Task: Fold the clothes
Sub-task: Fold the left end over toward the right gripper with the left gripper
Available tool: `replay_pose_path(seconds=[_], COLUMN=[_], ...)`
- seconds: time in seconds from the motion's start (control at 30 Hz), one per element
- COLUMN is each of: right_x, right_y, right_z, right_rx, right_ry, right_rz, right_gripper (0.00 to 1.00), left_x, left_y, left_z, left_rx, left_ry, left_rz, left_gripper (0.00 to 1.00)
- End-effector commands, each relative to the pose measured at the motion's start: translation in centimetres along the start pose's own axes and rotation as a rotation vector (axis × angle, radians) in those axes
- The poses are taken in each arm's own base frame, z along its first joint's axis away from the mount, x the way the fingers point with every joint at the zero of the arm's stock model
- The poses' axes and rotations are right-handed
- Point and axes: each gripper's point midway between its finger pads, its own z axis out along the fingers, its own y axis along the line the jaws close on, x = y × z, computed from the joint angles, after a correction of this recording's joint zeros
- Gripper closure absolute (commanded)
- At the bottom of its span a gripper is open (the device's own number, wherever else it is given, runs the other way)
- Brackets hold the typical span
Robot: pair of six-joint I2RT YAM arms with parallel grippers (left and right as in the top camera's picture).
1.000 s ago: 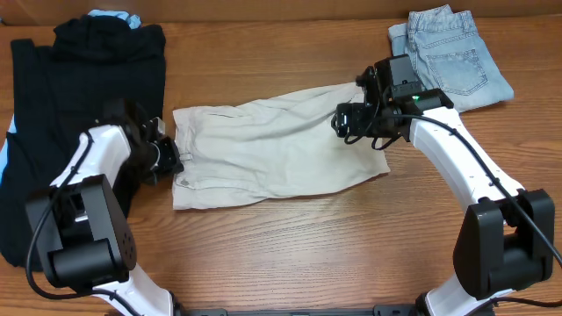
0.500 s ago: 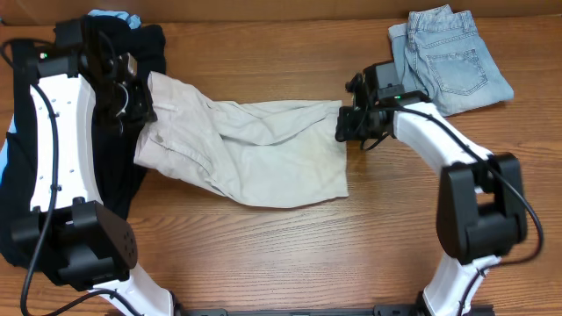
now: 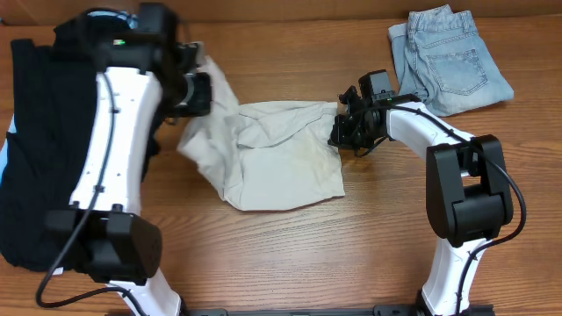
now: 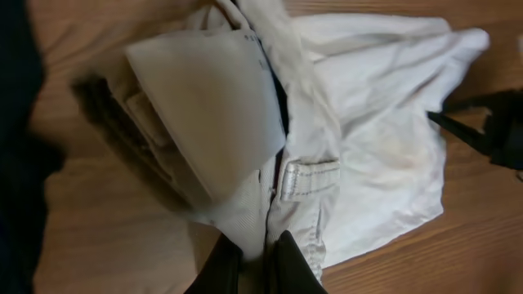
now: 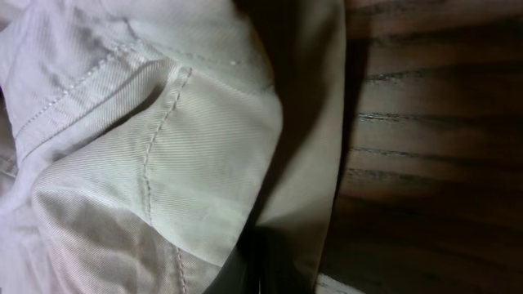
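Note:
The shorts' waistband end still hangs unfolded. My left gripper moves across the shorts toward my right gripper and down by the shorts' edge it holds (image 3: pixel 333 139) (image 4: pixel 433 122) next.
The cream-beige shorts (image 3: pixel 285 158) lie bunched in the middle of the table, their left end lifted off the wood. My left gripper (image 3: pixel 198 88) hangs above that end, shut on the waistband cloth. In the left wrist view its fingers (image 4: pixel 288 265) pinch the fabric (image 4: pixel 368 122) beside a belt loop (image 4: pixel 309 178), and a pocket lining hangs loose. My right gripper (image 3: pixel 342 133) sits low at the shorts' right edge, shut on the leg hem. The right wrist view is filled with stitched cloth (image 5: pixel 163 147), folded into the shut jaws (image 5: pixel 261 273).
A big black garment (image 3: pixel 44 132) covers the table's left side, partly under my left arm. Folded light-blue denim shorts (image 3: pixel 452 57) lie at the back right, just behind my right arm. A bit of light-blue cloth (image 3: pixel 110 15) shows at the back left.
My left gripper has lifted the waistband end and carried it back and rightward, bunching the shorts. The right gripper has shut on the leg hem and shifted slightly left.

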Motion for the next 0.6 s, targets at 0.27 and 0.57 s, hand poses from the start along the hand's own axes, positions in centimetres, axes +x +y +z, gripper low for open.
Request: replay_pose_path(seconds=[0.27, 0.57], right_x=[2.1, 1.9], right_y=[-1.3, -1.0], right_z=[2.4, 2.2], right_rx=[0.027, 0.007], right_ry=[0.079, 0.077], right_rz=[0.038, 0.040], right_gripper=[0.96, 0.96], left_x=[-1.4, 1.9], left_y=[-11.0, -15.9], left_z=[2.7, 9.8], left_rx=[0.033, 0.027], left_ry=[-0.117, 0.021], left_rz=[0.067, 0.149], left_gripper=[0.96, 0.88])
